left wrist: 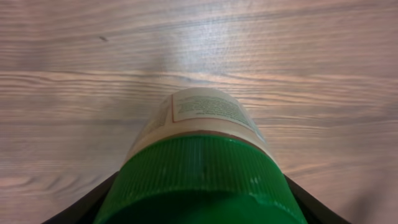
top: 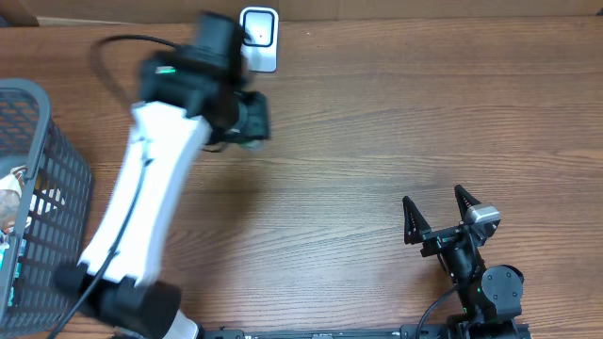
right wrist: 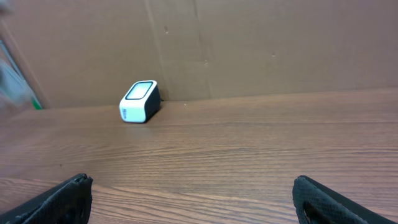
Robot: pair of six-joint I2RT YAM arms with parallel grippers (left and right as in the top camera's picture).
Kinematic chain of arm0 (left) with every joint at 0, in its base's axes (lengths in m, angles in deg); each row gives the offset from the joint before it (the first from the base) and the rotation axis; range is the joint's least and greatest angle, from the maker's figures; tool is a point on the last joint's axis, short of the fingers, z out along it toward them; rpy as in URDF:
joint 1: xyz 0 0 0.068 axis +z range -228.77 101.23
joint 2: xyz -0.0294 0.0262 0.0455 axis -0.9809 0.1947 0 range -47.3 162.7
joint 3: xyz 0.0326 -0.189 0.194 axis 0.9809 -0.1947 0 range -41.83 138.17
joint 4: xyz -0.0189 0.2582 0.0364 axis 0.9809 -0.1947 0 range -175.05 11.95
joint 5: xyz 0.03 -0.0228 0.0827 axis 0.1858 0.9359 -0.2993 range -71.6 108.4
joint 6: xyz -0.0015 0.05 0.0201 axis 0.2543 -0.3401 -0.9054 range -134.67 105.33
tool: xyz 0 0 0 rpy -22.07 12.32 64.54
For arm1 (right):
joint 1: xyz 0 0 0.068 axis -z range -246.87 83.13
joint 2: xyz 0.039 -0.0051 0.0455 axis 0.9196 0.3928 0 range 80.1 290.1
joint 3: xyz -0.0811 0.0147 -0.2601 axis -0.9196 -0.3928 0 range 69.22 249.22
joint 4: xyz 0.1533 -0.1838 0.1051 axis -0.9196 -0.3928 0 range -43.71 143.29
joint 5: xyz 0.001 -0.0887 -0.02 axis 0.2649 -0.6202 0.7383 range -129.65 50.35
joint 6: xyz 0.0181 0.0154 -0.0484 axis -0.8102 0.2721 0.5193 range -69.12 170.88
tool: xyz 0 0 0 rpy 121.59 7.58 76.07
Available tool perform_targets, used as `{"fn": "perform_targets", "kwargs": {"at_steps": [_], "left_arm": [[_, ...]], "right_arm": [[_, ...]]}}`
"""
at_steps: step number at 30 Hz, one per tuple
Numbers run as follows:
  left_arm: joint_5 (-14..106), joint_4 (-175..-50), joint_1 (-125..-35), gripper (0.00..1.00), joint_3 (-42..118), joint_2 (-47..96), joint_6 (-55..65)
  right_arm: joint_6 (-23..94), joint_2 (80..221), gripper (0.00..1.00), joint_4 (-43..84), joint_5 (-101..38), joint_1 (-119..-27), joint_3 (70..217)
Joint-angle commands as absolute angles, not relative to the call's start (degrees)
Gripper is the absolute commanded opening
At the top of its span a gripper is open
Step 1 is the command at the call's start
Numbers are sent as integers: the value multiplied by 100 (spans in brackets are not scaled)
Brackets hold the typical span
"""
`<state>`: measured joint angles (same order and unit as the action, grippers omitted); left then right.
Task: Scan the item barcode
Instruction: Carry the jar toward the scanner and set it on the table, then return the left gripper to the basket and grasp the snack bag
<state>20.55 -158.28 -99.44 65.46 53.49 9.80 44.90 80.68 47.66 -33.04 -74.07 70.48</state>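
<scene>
The jar is hanging above clear wood, so my left gripper next needs to go down and move away from the basket, bringing the jar down onto the open tabletop.
In the left wrist view a jar with a ribbed green lid [left wrist: 202,177] and a pale printed label [left wrist: 208,109] fills the space between my left gripper's [left wrist: 200,208] black fingers [left wrist: 87,204], which are shut on it above the wood. No barcode shows on it. From overhead the left gripper [top: 247,121] hangs just in front of the white scanner [top: 259,38] at the table's back edge. The scanner [right wrist: 138,101] also stands at the cardboard wall in the right wrist view. My right gripper [top: 438,215] rests open and empty near the front right.
A dark mesh basket [top: 42,141] holding packaged items stands at the left edge. A cardboard wall [right wrist: 249,43] closes the back of the table. A black cable [top: 108,56] loops off the left arm.
</scene>
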Motion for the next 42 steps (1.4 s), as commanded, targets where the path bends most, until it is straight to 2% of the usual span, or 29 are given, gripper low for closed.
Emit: {"fn": "perform_targets", "kwargs": {"at_steps": [1,7,13,14,18,21,27,33,37,42], "left_arm": [[1649,-15288,-10381,44,6019,5821,1424],[1649,-14589,-10689,44,5717,6794,2049],[1649,-14396,-10807,44,5717,7367,2477],[1649,-14377,-10827,47,5717,7402,2477],[1649,-14361,-10847,83,5737,7397,2418],[1644,-14401,-10831,98,5848,7360,2248],[1476,-14853,-10615,100,6679,6838,2062],[1122,-15710,-9607,100,7678,5352,2003],[823,-16132,-8453,100,7732,4414,1999],[641,-16532,-6506,100,7732,3660,1837]], "right_arm": [[4499,8026,100,4790,-3341,-7387,7028],[4499,8026,100,4790,-3341,-7387,7028],[4499,8026,100,4790,-3341,-7387,7028],[4497,8026,100,4790,-3339,-7387,7028],[4499,8026,100,4790,-3341,-7387,7028],[4499,8026,100,4790,-3341,-7387,7028],[4499,8026,100,4790,-3339,-7387,7028],[4499,8026,100,4790,-3341,-7387,7028],[4499,8026,100,4790,-3341,-7387,7028],[4497,8026,100,4790,-3341,-7387,7028]]}}
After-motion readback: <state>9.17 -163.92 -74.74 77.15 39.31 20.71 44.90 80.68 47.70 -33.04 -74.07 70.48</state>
